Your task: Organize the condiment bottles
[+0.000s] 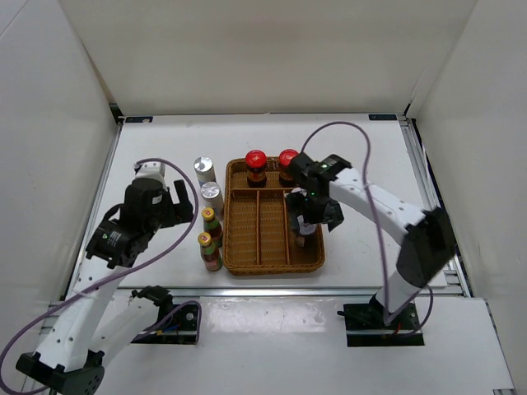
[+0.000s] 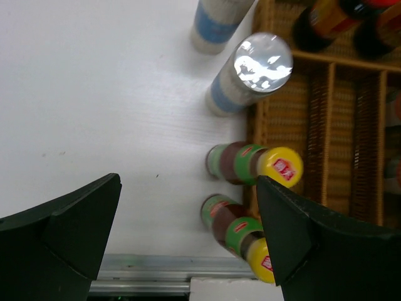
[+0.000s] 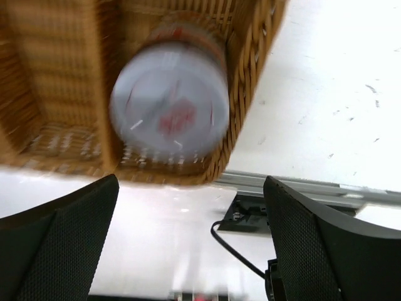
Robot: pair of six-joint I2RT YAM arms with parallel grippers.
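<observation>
I will next move my left gripper outward and lower it around the top of the farther silver-capped bottle (image 1: 203,167), because that bottle is still standing on the tabletop outside the tray (image 1: 233,247).
A brown wicker tray (image 1: 233,247) holds two red-capped bottles (image 1: 256,164) in its back compartment. A grey-capped bottle with a red mark (image 3: 169,103) stands in the tray's near right corner. My right gripper (image 3: 191,251) hovers open just above it, with nothing between the fingers; from above the right gripper (image 1: 306,210) partly hides it. Two silver-capped bottles (image 2: 250,72) and two slim yellow-capped bottles (image 2: 250,164) stand on the table left of the tray. My left gripper (image 2: 188,244) is open above and beside the slim pair, its right finger (image 2: 313,244) overlapping the nearer one.
The tray's wall (image 3: 241,94) rises right beside the grey-capped bottle. The table's near metal rail (image 2: 156,269) runs just past the slim bottles. A black cable (image 3: 238,251) lies below the table edge. White walls enclose the table on three sides.
</observation>
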